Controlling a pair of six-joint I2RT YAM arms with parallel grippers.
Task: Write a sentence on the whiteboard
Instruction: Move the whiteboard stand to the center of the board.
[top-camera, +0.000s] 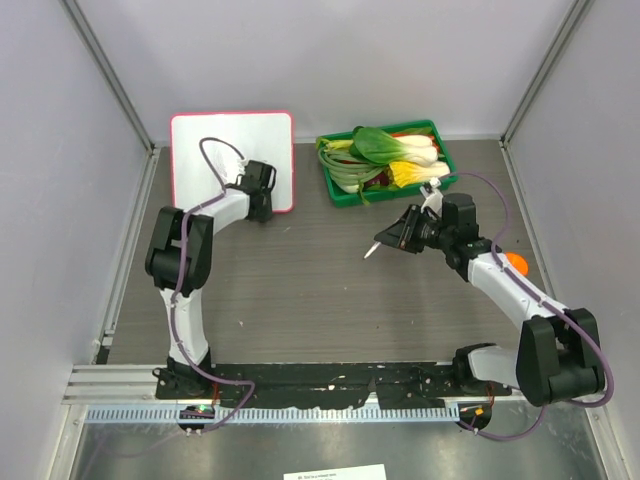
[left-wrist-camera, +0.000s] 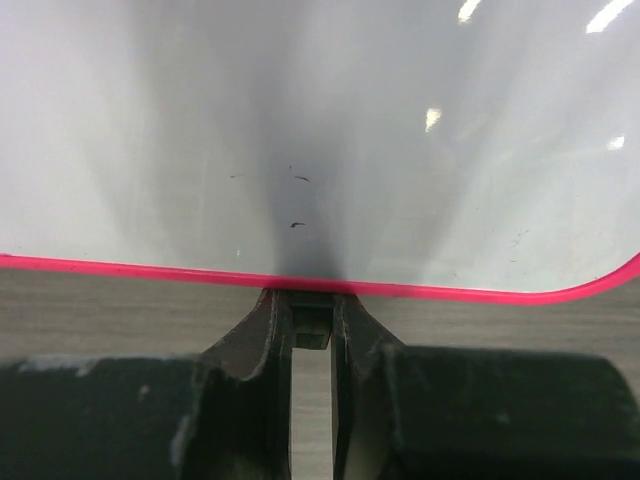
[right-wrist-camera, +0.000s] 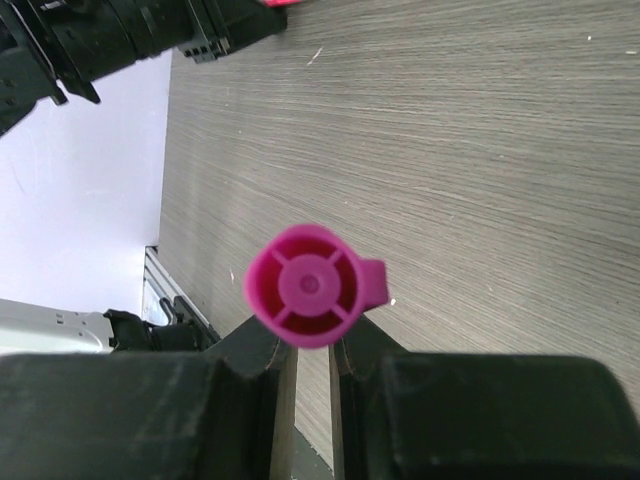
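The tabletop is bare behind my left gripper and to its right in the top view, so I will next drag the whiteboard (top-camera: 225, 155) there with my left gripper and let go of the whiteboard's foot.
The whiteboard (top-camera: 225, 155), white with a pink-red frame, stands at the back left. Its face fills the left wrist view (left-wrist-camera: 320, 130) and bears only a few tiny dark specks. My left gripper (top-camera: 262, 207) is at the board's lower right edge. In the left wrist view, my left gripper (left-wrist-camera: 311, 322) is shut on a small black foot (left-wrist-camera: 311, 330) under the pink frame. My right gripper (top-camera: 398, 236) hovers over the table's middle right, shut on a marker (top-camera: 376, 247). In the right wrist view the marker's pink end (right-wrist-camera: 305, 285) sits between the narrow jaws of my right gripper (right-wrist-camera: 312, 350).
A green tray (top-camera: 440, 135) of bok choy and other vegetables stands at the back right, just behind my right gripper. An orange object (top-camera: 515, 263) lies beside the right arm. Side walls close in the table on the left and right.
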